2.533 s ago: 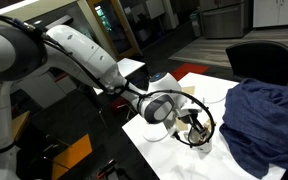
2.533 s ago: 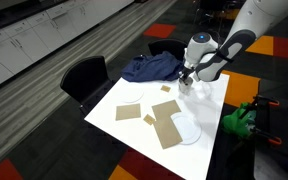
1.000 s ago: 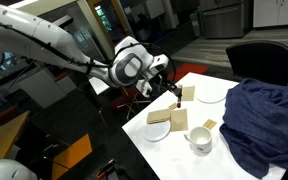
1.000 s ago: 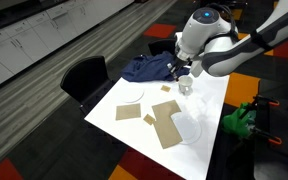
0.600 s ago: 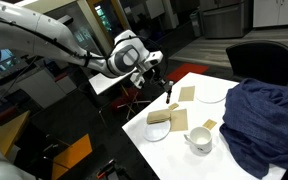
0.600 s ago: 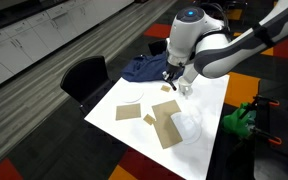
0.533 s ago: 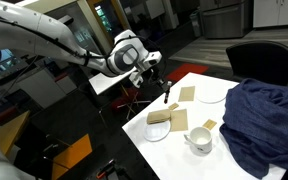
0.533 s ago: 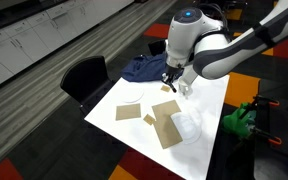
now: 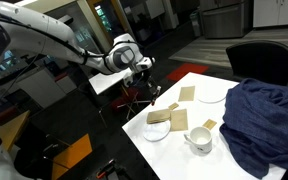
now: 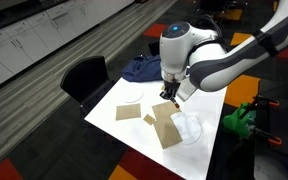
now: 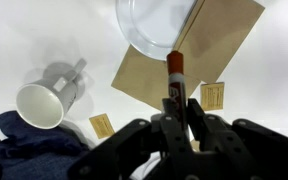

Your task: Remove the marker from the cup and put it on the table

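Observation:
The marker (image 11: 174, 72) hangs clear of the white cup, so next my gripper will carry it down and across to the tan square between plate and cup (image 11: 145, 87) and release it there.
My gripper (image 9: 149, 78) is shut on the marker (image 11: 174, 72), a stick with a reddish end that points down from the jaws. It hangs above the white table (image 9: 174, 160), over the tan cardboard squares next to a plate. The marker also shows in an exterior view (image 9: 154, 93). The white cup (image 9: 198, 140) stands upright near the table's front and looks empty in the wrist view (image 11: 42, 102), off to the side of the gripper. In an exterior view the gripper (image 10: 169, 95) hangs over the table's middle and the arm hides the cup.
White plates (image 9: 156, 130) (image 9: 210, 96) (image 10: 189, 128) and tan squares (image 10: 166, 126) (image 11: 189, 50) lie on the table. A heap of blue cloth (image 9: 266, 118) covers one side. A black chair (image 10: 84, 75) stands at the table's edge. A green object (image 10: 236, 120) sits beside the table.
My gripper has lifted the marker out of the cup and carried it away from the cup, towards the plate and tan squares near the table's edge.

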You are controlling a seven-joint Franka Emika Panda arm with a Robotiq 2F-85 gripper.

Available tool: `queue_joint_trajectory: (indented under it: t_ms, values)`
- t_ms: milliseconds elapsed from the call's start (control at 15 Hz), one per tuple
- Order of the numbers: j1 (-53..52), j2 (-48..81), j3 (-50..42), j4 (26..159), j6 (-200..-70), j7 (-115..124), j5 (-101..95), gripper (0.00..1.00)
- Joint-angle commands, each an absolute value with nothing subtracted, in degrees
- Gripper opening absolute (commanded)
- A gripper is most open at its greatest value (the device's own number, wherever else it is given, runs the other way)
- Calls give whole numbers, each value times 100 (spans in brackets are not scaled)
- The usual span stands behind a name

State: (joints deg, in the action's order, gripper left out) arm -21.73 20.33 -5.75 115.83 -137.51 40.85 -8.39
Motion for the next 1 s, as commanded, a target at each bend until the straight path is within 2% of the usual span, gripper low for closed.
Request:
queue_joint_trajectory:
  t_ms: [0,333,933]
  values:
    - [-1969,2213,-280,11483,-13668,4615,-769,5]
    - [-1900,2573,-291,11301,-13782,5106,-868,5]
    - [-1334,3562,-271,10165,-13686,5168,-200,5]
